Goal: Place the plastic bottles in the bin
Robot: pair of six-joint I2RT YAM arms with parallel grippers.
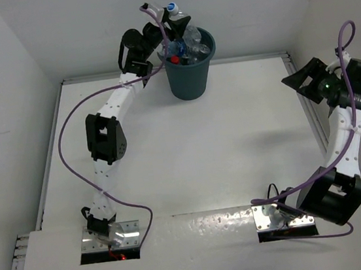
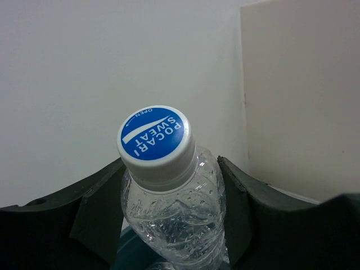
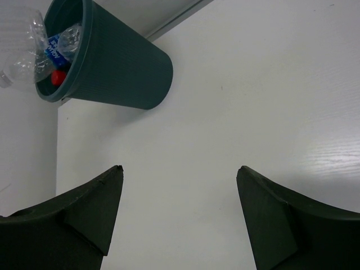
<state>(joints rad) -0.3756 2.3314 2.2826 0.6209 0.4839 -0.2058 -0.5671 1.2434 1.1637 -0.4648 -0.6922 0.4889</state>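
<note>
The clear plastic bottle is still high by the bin's far rim, so my left gripper will move down into the bin's opening (image 1: 191, 49) to release it.
My left gripper (image 1: 176, 22) is shut on a clear plastic bottle (image 2: 174, 214) with a blue-and-white cap (image 2: 154, 135), cap up, right over the far rim of the dark teal bin (image 1: 190, 78). The left wrist view shows both fingers (image 2: 98, 216) pressed against its sides. Several bottles (image 1: 193, 46) lie in the bin, one with a red cap (image 1: 174, 60). My right gripper (image 1: 302, 80) hangs open and empty above the table's right side. Its view (image 3: 179, 169) shows the bin (image 3: 118, 62) with bottles inside and the held bottle (image 3: 19, 50) above its rim.
The bin stands at the table's far edge against the white back wall (image 1: 244, 8). A raised rail (image 1: 305, 103) runs along the table's right side, and another along the left (image 1: 49, 164). White side walls enclose the workspace.
</note>
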